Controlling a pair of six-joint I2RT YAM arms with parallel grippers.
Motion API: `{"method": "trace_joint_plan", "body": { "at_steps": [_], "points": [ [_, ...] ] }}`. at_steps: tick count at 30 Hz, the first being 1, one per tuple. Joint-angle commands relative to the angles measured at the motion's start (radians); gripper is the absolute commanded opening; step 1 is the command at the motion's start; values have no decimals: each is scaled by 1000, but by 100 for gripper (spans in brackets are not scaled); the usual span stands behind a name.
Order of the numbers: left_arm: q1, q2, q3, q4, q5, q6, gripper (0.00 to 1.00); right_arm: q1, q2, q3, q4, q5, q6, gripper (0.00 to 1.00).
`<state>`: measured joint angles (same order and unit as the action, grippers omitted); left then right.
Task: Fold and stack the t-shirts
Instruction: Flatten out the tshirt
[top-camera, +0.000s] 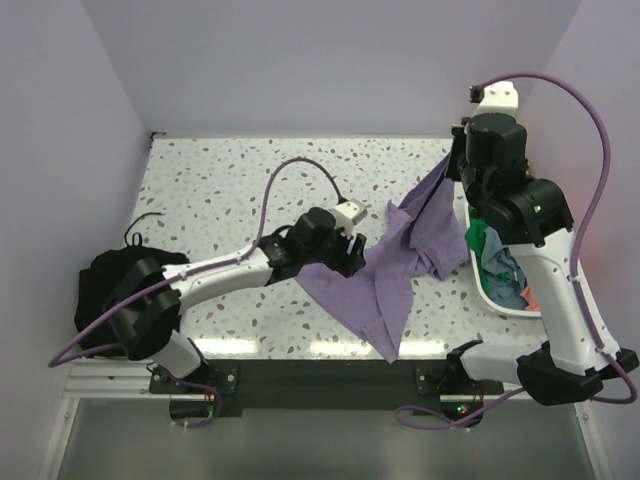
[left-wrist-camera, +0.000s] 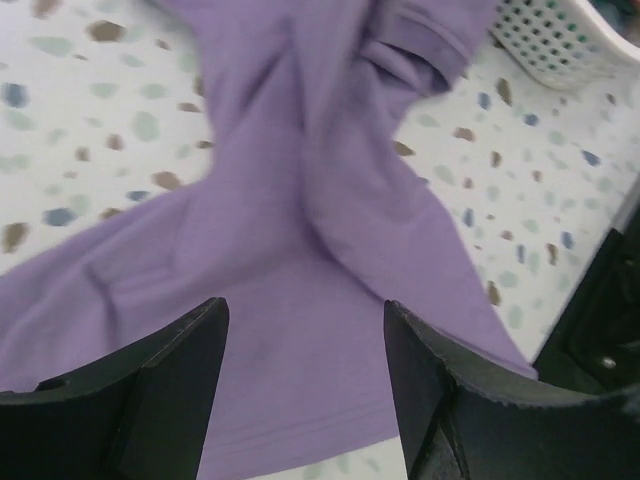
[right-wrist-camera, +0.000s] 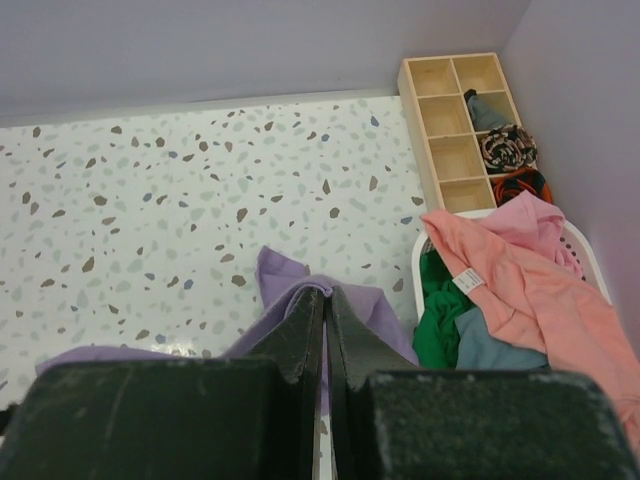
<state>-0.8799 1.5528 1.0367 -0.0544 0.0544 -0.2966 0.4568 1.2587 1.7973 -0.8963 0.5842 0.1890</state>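
Observation:
The shirt's fold (top-camera: 377, 294) (left-wrist-camera: 384, 300) lies below my left gripper and gives an edge to pinch. The gripper moves down, back and to the right in the top view onto it next.
The lavender t-shirt (top-camera: 395, 275) lies crumpled on the speckled table, with one corner lifted toward the right. My right gripper (top-camera: 452, 168) is shut on that raised corner; in the right wrist view the cloth (right-wrist-camera: 272, 278) is pinched at the closed fingertips (right-wrist-camera: 327, 292). My left gripper (top-camera: 357, 252) is open just above the shirt's left part; in the left wrist view its fingers (left-wrist-camera: 305, 310) straddle the flat purple cloth (left-wrist-camera: 300, 200) near a hem. A salmon-pink shirt (right-wrist-camera: 520, 290), a green one (right-wrist-camera: 440, 320) and a teal one (right-wrist-camera: 490, 350) are piled in the white basket (right-wrist-camera: 418, 262).
The white basket (top-camera: 492, 295) stands at the table's right edge, and its perforated wall shows in the left wrist view (left-wrist-camera: 545, 40). A wooden compartment box (right-wrist-camera: 470, 120) sits in the far right corner. A black fabric bundle (top-camera: 105, 285) lies at the left edge.

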Motion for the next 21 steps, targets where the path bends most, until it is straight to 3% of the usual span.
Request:
{"method": "trace_joint_plan", "body": {
  "at_steps": [1,10,21],
  "points": [
    [-68,55,-61,146,108,-102,68,-6,4,1,54,-1,-11,1],
    [-116,182,-142,378,67,-243,67,-4,-1,-6,50,9,-16,1],
    [-126,317,-80,482,174,-323,67,-4,-1,-24,53,14,-22,2]
  ]
}}
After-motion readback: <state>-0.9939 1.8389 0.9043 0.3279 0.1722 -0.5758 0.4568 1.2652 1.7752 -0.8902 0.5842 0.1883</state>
